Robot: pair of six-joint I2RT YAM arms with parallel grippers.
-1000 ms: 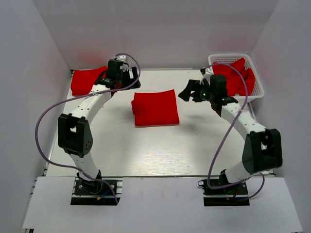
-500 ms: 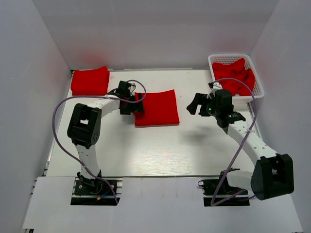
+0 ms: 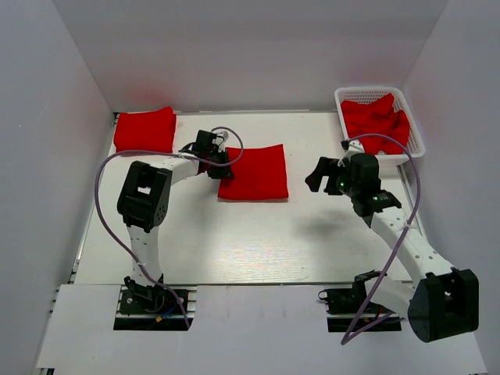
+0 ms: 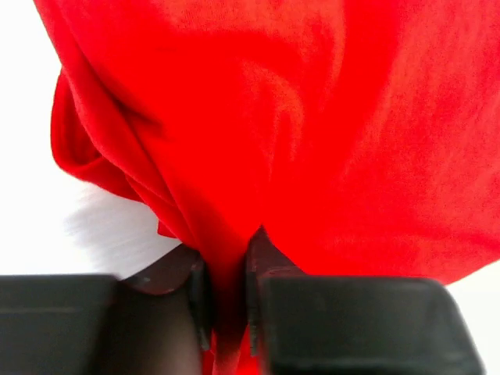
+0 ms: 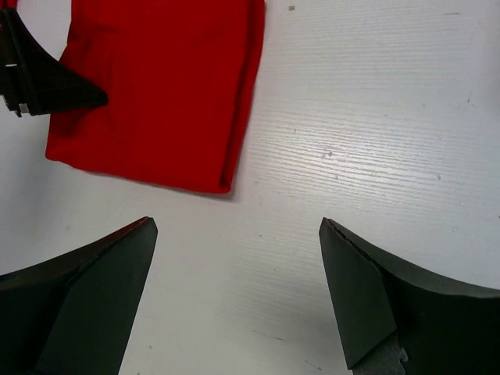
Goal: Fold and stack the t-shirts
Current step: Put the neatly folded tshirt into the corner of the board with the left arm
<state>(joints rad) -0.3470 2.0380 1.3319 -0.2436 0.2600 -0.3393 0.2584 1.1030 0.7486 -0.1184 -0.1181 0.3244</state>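
The other folded t-shirt [image 3: 145, 131] already lies flat. So my left gripper next needs to lift outward and to the left in the top view, then go down and let go over it.
One folded red t-shirt [image 3: 254, 172] lies flat in the middle of the table. My left gripper [image 3: 219, 162] is at its left edge, shut on a pinched ridge of the fabric. In the left wrist view the red cloth [image 4: 312, 117] fills the frame and runs down between the two dark jaws of that gripper [image 4: 226, 262]. My right gripper [image 3: 316, 175] hovers open to the right of the shirt, apart from it. In the right wrist view the wide-spread gripper [image 5: 237, 226] holds nothing, with bare table below and the folded t-shirt [image 5: 156, 86] ahead.
Another folded red t-shirt [image 3: 144, 130] lies at the back left corner. A white lattice basket [image 3: 367, 91] at the back right holds crumpled red t-shirts [image 3: 379, 121]. White walls close in the table on three sides.
My left gripper came from the back left pile to the middle shirt's left edge and shut on it. My right arm drew back toward the near right, still open.
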